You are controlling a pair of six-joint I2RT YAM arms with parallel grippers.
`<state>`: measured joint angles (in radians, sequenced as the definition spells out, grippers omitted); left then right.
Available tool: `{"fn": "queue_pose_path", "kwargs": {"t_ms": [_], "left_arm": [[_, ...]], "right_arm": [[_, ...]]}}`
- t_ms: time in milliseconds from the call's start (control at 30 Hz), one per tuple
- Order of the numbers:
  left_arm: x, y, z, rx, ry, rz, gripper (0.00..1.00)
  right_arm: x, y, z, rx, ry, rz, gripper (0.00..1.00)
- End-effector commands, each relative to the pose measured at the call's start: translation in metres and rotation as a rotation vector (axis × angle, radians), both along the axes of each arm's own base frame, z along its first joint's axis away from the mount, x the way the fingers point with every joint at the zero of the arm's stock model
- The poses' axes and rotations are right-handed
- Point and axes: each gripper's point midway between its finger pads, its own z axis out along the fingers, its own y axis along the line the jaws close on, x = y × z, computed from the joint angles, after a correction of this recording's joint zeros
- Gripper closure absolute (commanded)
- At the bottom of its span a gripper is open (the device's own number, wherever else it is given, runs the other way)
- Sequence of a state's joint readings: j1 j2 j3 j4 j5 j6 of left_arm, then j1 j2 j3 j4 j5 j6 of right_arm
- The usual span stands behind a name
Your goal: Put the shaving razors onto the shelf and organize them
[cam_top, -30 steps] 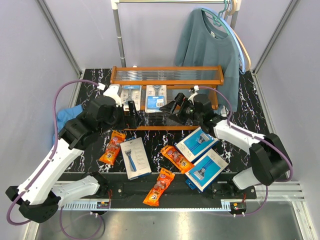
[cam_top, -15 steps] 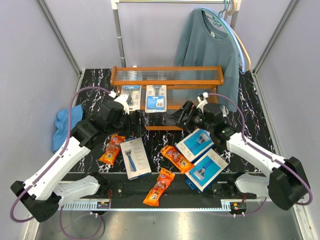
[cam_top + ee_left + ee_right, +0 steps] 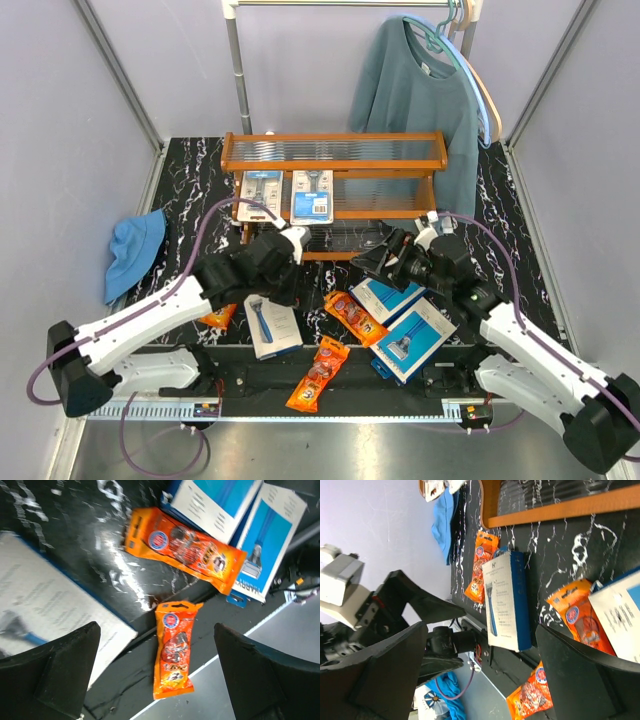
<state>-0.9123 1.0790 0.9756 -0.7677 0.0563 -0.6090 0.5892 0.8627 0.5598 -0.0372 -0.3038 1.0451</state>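
Observation:
I will next lower my left gripper back onto the nearest orange bag, below and back from it, at its holed end (image 3: 329, 353) (image 3: 174, 621), which fits between the open fingers.
The orange-brown shelf (image 3: 335, 150) stands at the back with two grey-blue blister cards (image 3: 261, 190) (image 3: 312, 194) on a middle tier. On the table lie a grey-white razor box (image 3: 270, 322), two blue boxes (image 3: 392, 296) (image 3: 415, 340) and orange bags (image 3: 352, 317) (image 3: 318, 374) (image 3: 216, 316). My left gripper (image 3: 285, 285) is open and empty above the grey-white box; its wrist view shows an orange bag (image 3: 173, 655) between the fingers (image 3: 50, 675). My right gripper (image 3: 376, 257) is open and empty in front of the shelf, above the blue boxes.
A blue bucket hat (image 3: 135, 250) lies at the table's left edge. A metal clothes rail (image 3: 238, 70) with a teal sweater (image 3: 420, 95) stands behind the shelf. Grey walls close in both sides. The arm bases and a rail (image 3: 330, 405) run along the near edge.
Both grippers have drawn back from the shelf toward the near side. The left gripper moved right and down over the grey-white box; the right moved right and nearer. Both stay open.

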Motion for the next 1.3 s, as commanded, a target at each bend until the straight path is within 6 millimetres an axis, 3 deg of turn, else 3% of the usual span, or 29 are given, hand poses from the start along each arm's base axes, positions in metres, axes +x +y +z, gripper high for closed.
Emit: {"fn": "queue_pose_path", "kwargs": {"t_ms": [0,233,367,533,1000,1267], "left_arm": [[-0.014,-0.032,-0.007,-0.073,0.033,-0.053,0.01],[-0.046,-0.062,-0.031,-0.068,0.100,-0.135,0.05],[-0.064,-0.072,-0.054,0.001,0.141,-0.171,0.06],[-0.079,-0.080,-0.065,0.044,0.147,-0.197,0.06],[-0.103,-0.068,-0.101,0.158,0.217,-0.207,0.07],[-0.102,-0.062,-0.117,0.239,0.211,-0.186,0.09]], "right_arm": [[-0.015,-0.010,-0.009,0.001,0.035,-0.023,0.00],[-0.028,-0.021,-0.016,0.007,0.056,-0.041,0.00],[-0.032,-0.024,-0.014,0.008,0.055,-0.047,0.00],[-0.032,-0.026,-0.011,0.005,0.045,-0.051,0.00],[-0.037,-0.029,-0.008,0.020,0.039,-0.057,0.00],[-0.041,-0.031,-0.008,0.030,0.038,-0.058,0.00]]}}
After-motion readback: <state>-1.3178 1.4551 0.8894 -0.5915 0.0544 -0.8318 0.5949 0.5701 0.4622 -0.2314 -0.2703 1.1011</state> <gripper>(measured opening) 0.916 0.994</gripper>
